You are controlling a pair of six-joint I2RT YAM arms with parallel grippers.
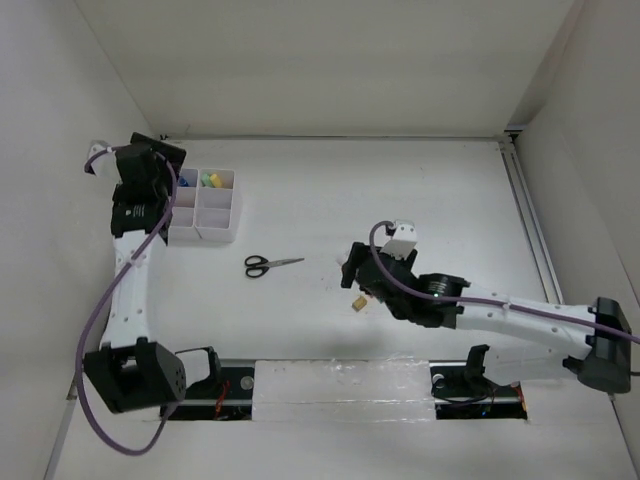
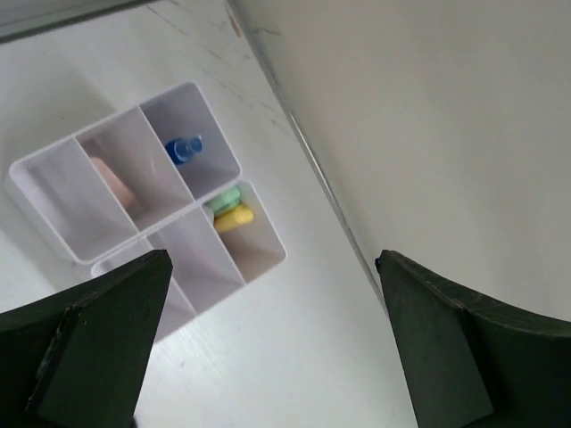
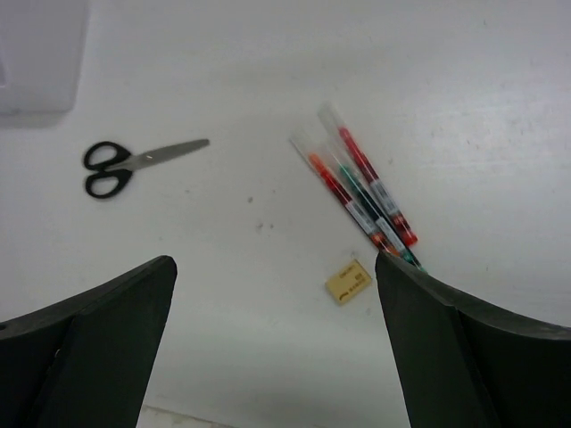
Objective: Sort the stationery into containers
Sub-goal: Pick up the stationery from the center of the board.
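My right gripper moves down toward the table's near edge and onto the tan block [image 1: 360, 303] [image 3: 348, 281] next. Its fingers turn to straddle the block, which lies slanted to them.
The white organizer box [image 1: 216, 234] stands at the back left. In the left wrist view the box [image 2: 45, 201] holds a blue-capped bottle [image 2: 185, 148], a pink eraser [image 2: 114, 183] and green and yellow highlighters [image 2: 228, 209]. My left gripper [image 1: 163, 160] is open and empty, above the table beside the box [image 2: 272, 348]. Black-handled scissors [image 1: 272, 264] lie mid-table and also show in the right wrist view [image 3: 134, 165]. My right gripper [image 1: 353, 268] is open and empty [image 3: 272, 348], over three pens [image 3: 361, 192] and a tan block [image 3: 348, 281]. The block shows in the top view [image 1: 357, 301]; the pens are hidden there.
White walls close in the table at the left, back and right. A metal rail [image 1: 528, 215] runs along the right wall. A clear taped strip [image 1: 340, 390] lies along the near edge between the arm bases.
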